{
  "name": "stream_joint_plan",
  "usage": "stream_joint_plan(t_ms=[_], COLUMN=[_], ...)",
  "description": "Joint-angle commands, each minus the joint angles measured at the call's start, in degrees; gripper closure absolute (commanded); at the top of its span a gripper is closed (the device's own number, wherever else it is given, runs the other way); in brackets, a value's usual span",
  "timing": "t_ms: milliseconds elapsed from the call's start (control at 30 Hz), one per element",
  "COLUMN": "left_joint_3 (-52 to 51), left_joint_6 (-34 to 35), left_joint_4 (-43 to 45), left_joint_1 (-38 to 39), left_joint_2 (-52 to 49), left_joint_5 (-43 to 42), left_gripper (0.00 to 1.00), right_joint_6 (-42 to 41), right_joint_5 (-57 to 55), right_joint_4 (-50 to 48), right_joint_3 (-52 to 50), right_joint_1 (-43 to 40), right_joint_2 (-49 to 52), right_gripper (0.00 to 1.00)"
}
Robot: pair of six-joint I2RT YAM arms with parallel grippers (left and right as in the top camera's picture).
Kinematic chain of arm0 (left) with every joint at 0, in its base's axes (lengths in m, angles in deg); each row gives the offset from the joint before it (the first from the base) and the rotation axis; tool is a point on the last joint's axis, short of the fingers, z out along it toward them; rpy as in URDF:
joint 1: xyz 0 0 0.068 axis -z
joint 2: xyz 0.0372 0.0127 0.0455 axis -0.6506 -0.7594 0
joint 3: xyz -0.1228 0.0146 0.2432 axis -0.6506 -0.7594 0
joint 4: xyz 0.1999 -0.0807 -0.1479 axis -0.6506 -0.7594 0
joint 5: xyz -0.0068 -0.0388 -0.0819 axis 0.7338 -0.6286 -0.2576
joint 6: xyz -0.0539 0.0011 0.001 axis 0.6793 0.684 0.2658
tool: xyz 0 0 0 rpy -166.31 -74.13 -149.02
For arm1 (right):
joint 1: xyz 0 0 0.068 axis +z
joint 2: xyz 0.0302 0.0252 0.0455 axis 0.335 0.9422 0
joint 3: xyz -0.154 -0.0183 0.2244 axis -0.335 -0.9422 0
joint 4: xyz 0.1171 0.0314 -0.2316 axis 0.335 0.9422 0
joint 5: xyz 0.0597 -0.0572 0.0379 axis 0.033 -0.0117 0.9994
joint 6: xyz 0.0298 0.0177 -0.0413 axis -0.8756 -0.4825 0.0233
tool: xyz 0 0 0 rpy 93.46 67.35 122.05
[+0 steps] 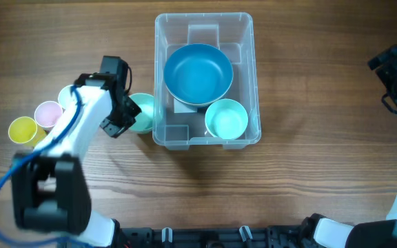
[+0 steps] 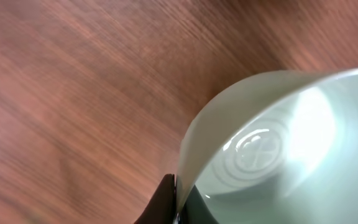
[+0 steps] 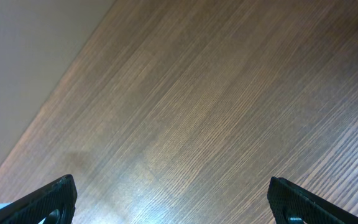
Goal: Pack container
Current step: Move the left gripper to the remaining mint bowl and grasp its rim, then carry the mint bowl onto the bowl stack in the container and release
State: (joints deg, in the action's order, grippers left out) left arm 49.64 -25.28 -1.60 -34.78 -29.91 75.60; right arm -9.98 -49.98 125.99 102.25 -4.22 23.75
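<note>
The small mint bowl (image 1: 226,119) has its opening facing up. My left gripper should next lift the pale green bowl (image 1: 142,114) over the side of the container, then lower it into that mint bowl and let go.
The clear container (image 1: 161,76) stands at the table's middle back. It holds a big blue bowl (image 1: 198,72) and a small mint bowl (image 1: 226,119). My left gripper (image 1: 125,110) is shut on the rim of a pale green bowl (image 1: 142,114) just left of the container; in the left wrist view the fingers (image 2: 178,205) pinch that bowl's (image 2: 278,149) wall. My right gripper (image 1: 391,69) is open and empty at the far right; its wrist view shows only its fingertips (image 3: 173,199) over bare wood.
A yellow cup (image 1: 22,129), a pink cup (image 1: 47,114) and a white cup (image 1: 66,96) stand at the left, partly under my left arm.
</note>
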Motion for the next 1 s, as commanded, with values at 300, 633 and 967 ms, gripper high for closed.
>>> stream_joint_plan(t_ms=[300,633,967], left_joint_3=[1.86,1.84,1.84], left_joint_6=[-3.15,-11.19,-16.55], left_joint_4=[3.3,9.09,14.1], left_joint_1=[-0.39,11.56,26.49], left_joint_2=[28.17,24.98,8.66], left_joint_5=[4.52,-6.6,-5.9], left_gripper=[0.96,0.96,0.96], right_joint_6=[-0.59,-0.59,-0.59], right_joint_5=[-0.11,-0.11,-0.11], right_joint_4=[-0.15,-0.15,-0.15], right_joint_3=[0.11,0.11,0.11], right_joint_1=[-0.02,-0.02,-0.02], right_joint_2=[0.33,0.33,0.33], right_gripper=[0.0,0.0,0.0])
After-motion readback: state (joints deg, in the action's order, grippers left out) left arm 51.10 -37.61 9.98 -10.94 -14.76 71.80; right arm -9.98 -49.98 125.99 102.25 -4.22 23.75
